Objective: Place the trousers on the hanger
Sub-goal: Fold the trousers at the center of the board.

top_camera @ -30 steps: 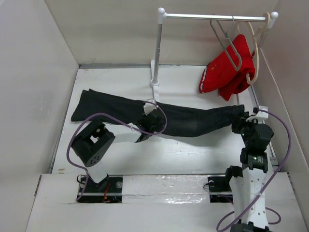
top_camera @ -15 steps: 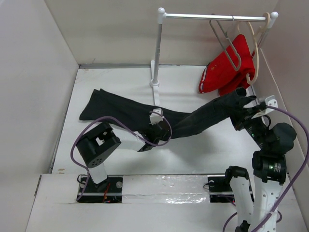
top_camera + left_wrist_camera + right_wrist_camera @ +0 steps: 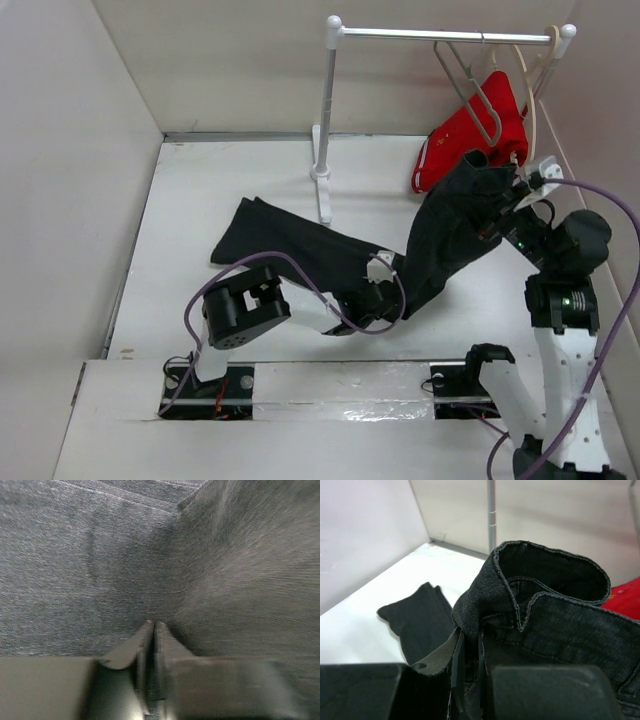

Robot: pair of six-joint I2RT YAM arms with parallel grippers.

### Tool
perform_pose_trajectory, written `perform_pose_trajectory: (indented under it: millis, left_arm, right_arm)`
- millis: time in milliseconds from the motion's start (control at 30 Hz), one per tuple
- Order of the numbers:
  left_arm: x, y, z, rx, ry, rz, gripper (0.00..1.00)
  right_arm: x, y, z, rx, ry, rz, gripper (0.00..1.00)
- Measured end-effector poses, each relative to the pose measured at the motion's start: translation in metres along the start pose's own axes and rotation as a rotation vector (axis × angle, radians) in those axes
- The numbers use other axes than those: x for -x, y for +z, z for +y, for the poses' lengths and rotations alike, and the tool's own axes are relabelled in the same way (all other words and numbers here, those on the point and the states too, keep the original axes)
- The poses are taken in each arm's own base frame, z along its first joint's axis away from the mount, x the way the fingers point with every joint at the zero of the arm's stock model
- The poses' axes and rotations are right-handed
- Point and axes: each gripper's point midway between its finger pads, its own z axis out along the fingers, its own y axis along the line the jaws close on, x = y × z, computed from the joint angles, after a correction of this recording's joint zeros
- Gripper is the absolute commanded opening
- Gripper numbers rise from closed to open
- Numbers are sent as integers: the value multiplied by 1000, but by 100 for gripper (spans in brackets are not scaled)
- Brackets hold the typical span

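I next lower my right gripper to the left in the top view and release the waistband (image 3: 545,595) by the trousers' leg ends, which lie below it there.
The black-charcoal trousers (image 3: 300,245) lie with their legs on the white table, and the waist end (image 3: 465,195) is lifted at the right. My left gripper (image 3: 375,298) is shut on the trousers at mid-leg; denim (image 3: 100,565) fills the left wrist view around the closed fingertips (image 3: 159,630). My right gripper (image 3: 503,215) is shut on the folded waistband (image 3: 545,595) and holds it up just below the red garment. The thin grey metal hanger (image 3: 470,95) hangs on the rail above, apart from the trousers.
A white rack with a pole (image 3: 325,110) and a top rail (image 3: 450,35) stands at the back. A red garment (image 3: 465,145) and a cream-beige hanger (image 3: 527,115) hang at its right end. White walls close in on the left, back and right.
My right gripper has lifted the waist up and back toward the red garment. My left gripper has moved right and nearer, dragging the legs across the table.
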Motion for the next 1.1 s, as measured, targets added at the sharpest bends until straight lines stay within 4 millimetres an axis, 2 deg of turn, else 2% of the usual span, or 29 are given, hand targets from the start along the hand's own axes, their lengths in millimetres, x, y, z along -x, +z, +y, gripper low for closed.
perform_pose_trajectory:
  millis: [67,100,200,267,333,467,567,633,733,867,967,1033,1100]
  left_arm:
    - [-3,-5,-4,-11,8,11,28]
    - [0,-8,-2,-13,8,10,45]
    - [19,-28,19,3,-8,-7,59]
    - [47,-48,40,23,-36,-47,59]
    - [84,-72,52,25,-83,-119,59]
    - [158,-136,57,-38,-178,-297,57]
    - [195,-188,64,-85,-229,-402,56]
    - [211,-218,78,-86,-258,-463,56]
    - [225,-255,105,-55,-284,-535,56]
    - [228,-286,135,14,-289,-581,56]
    - [223,-295,143,50,-278,-566,53]
    - [220,-299,147,67,-276,-561,52]
    - [220,-306,150,79,-278,-566,47]
  right_arm:
    - [-5,13,2,34,16,26,0]
    - [-9,20,5,54,20,42,0]
    - [-21,45,21,117,24,93,0]
    - [-26,57,31,140,20,114,0]
    - [-34,79,51,177,12,148,0]
    - [-50,115,68,196,9,199,0]
    - [-63,148,72,201,16,227,0]
    - [-73,171,73,202,35,241,0]
    - [-93,199,70,188,78,270,0]
    - [-110,226,75,167,106,300,0]
    - [-110,249,102,197,95,298,0]
    - [-108,267,127,233,79,284,0]
    - [-111,283,160,283,59,273,0]
